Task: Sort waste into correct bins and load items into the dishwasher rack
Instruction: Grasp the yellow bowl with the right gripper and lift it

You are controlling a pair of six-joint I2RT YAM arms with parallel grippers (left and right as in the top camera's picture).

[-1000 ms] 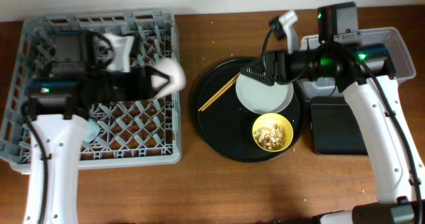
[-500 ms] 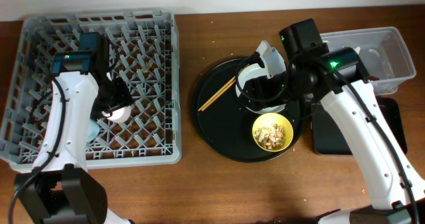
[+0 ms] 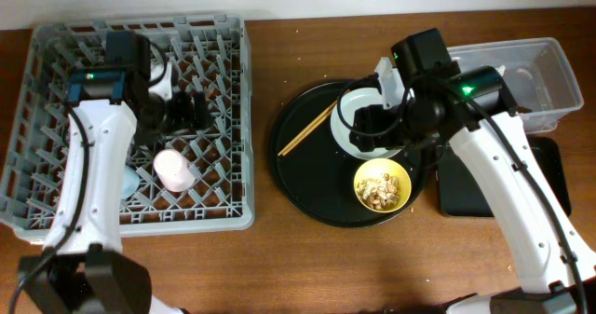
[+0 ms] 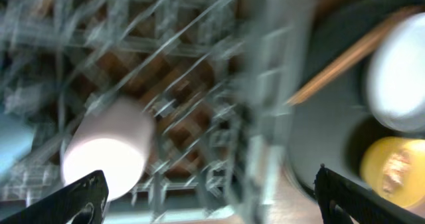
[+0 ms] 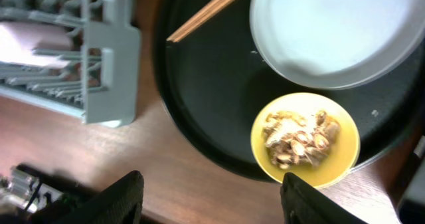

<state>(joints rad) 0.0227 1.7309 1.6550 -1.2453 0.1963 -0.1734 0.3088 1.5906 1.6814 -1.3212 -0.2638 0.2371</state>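
Observation:
Bare tray leaves room beside the yellow bowl. I next need to lower my right gripper's open fingers to both sides of the yellow bowl's rack-side rim (image 3: 356, 185) (image 5: 254, 141) below.
The grey dishwasher rack (image 3: 56, 34) stands at the left. A pink cup (image 3: 174, 170) lies on its side in it, beside a blue cup (image 3: 129, 183). My left gripper (image 3: 193, 109) hovers open and empty over the rack, above and behind the pink cup (image 4: 106, 151). My right gripper (image 3: 369, 132) is open and empty above the pale grey bowl (image 3: 358, 104). The yellow bowl (image 3: 383, 185) holds food scraps (image 5: 299, 137). Chopsticks (image 3: 307, 130) lie on the round tray. The right wrist view shows the grey bowl (image 5: 332, 31) and chopsticks (image 5: 209, 11). Tissue and wrapper do not show clearly.
The large round black tray (image 3: 307, 179) sits mid-table under the bowls. The clear tub (image 3: 549, 58) stands at the back right, and the shallow black rectangular tray (image 3: 470, 193) lies in front of it, partly under my right arm. The rack's right wall (image 5: 109, 64) borders the round tray.
My left gripper has let go of the pink cup, which now lies in the rack, and has drawn back. My right arm moved lower above the grey bowl.

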